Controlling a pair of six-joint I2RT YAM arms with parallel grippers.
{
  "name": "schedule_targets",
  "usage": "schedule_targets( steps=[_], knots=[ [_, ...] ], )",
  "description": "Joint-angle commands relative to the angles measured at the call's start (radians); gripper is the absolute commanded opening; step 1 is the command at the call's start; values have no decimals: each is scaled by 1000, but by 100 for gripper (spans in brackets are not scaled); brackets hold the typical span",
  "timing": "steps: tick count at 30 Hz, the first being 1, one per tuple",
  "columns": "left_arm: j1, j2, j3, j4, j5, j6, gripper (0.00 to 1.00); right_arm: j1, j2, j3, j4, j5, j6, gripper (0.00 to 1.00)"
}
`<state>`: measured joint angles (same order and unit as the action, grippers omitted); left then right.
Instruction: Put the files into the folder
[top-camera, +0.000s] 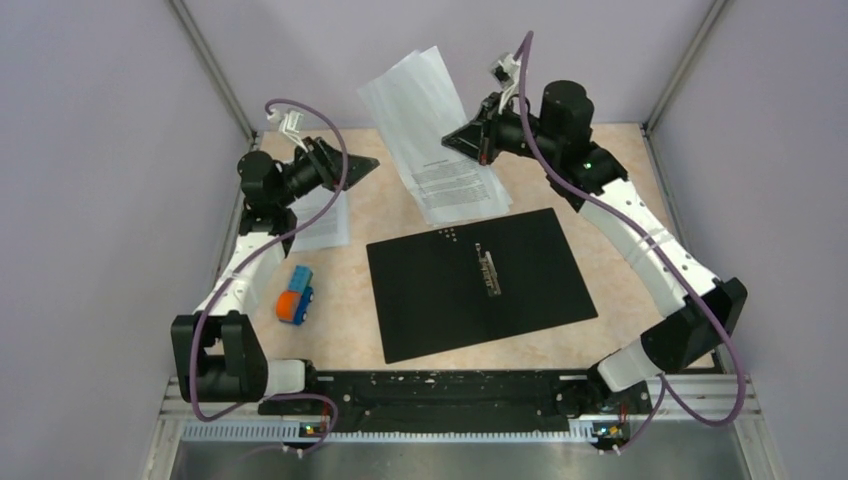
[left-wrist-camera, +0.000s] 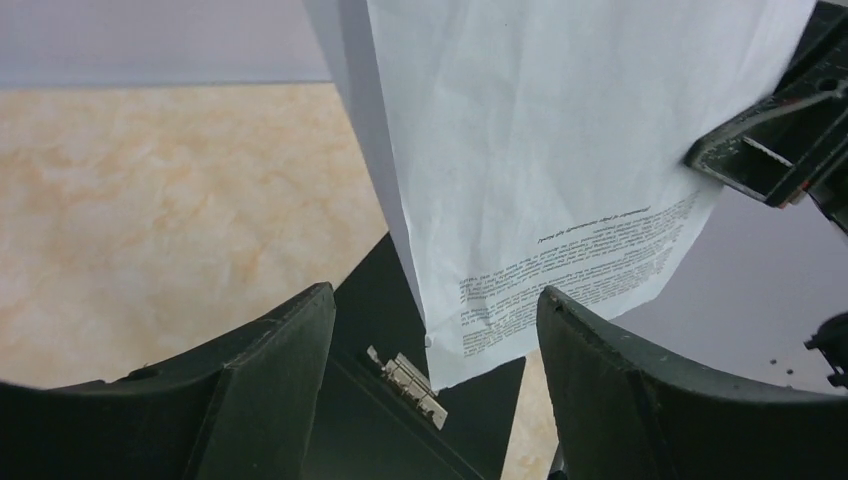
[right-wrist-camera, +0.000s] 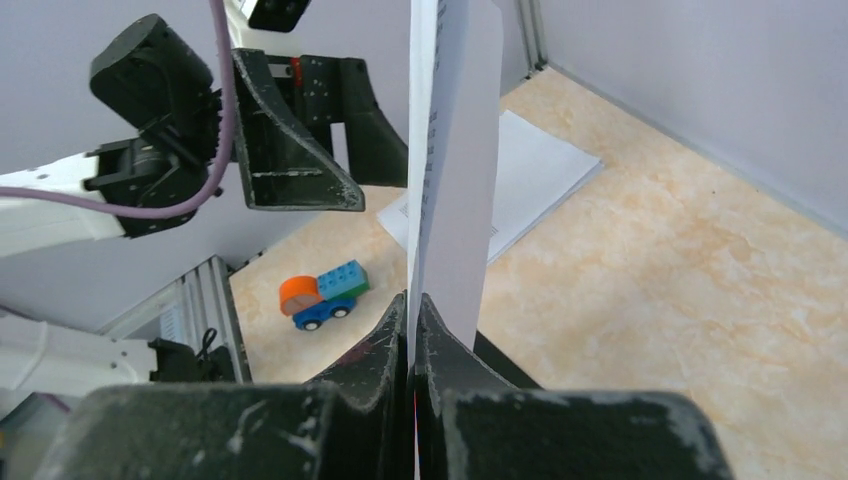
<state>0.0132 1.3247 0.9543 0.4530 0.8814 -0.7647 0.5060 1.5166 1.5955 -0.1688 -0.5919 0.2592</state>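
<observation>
My left gripper should move across onto the free side edge of the held sheets, because that edge hangs to its right in the top view.
The folder (top-camera: 520, 290) lies open on the table, black inside up, with its metal spine clip (top-camera: 488, 271) in the middle. My right gripper (top-camera: 468, 138) is shut on white printed sheets (top-camera: 430, 130) and holds them hanging in the air above the folder's far edge. They show edge-on in the right wrist view (right-wrist-camera: 450, 170), clamped between the jaws. More white sheets (top-camera: 325, 220) lie on the table at the left. My left gripper (top-camera: 362, 166) is open and empty above those sheets; it looks towards the held sheets (left-wrist-camera: 560, 150) and the clip (left-wrist-camera: 410, 380).
A small orange-and-blue toy truck (top-camera: 294, 296) stands left of the folder, also in the right wrist view (right-wrist-camera: 322, 292). Grey walls close the table at the back and both sides.
</observation>
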Motion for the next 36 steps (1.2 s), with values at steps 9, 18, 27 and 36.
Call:
schedule_targets(
  steps=[9,18,27,36],
  knots=[
    [-148,-10,174,285,114,-16,79,-7,-197,92,-23,-146,6,0],
    [-183,-3,248,359,110,-73,78,-13,-252,128,-53,-130,8,0],
    [-245,-19,248,383,87,-98,46,-27,-286,71,-58,-13,-9,0],
    [-322,-65,228,-63,-35,252,0,-88,-419,-250,38,101,-4,46]
  ],
)
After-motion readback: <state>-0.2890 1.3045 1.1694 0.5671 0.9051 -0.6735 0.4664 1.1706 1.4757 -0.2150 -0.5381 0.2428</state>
